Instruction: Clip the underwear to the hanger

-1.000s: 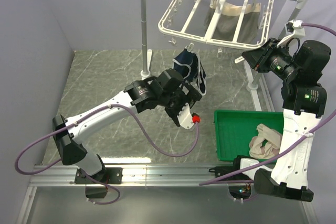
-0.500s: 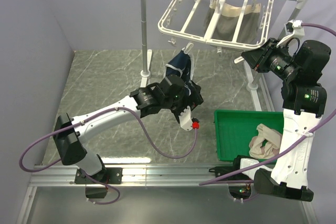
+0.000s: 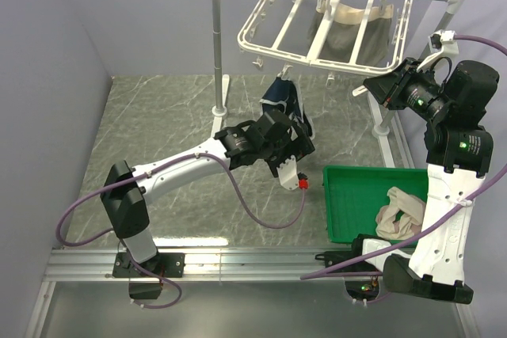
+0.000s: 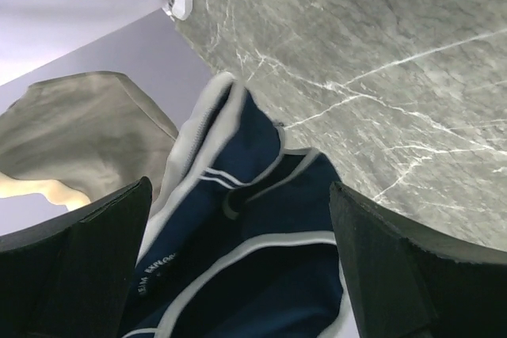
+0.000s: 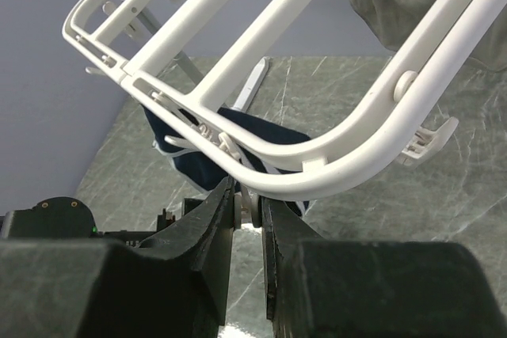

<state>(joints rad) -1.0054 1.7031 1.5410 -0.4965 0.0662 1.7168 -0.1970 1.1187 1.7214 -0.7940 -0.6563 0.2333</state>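
I need to move my left gripper outward next, put its open fingers around the underwear's white-edged fold and close there, as the cloth hangs just outward of it.
The navy underwear with white piping hangs bunched below the front left edge of the white hanger. My left gripper is open just below it. In the left wrist view the underwear fills the gap between the spread fingers, with the gripper around it. My right gripper is at the hanger's front right corner. In the right wrist view it is shut on a small white clip under the hanger rim, and the underwear hangs behind.
An olive-grey garment hangs on the hanger's far side. The hanger hangs from a white pole stand with a grey crossbar. A green bin at the right holds a beige cloth.
My left arm has reached forward and to the right, bringing its gripper closer under the hanger with the underwear. The right arm has not moved.
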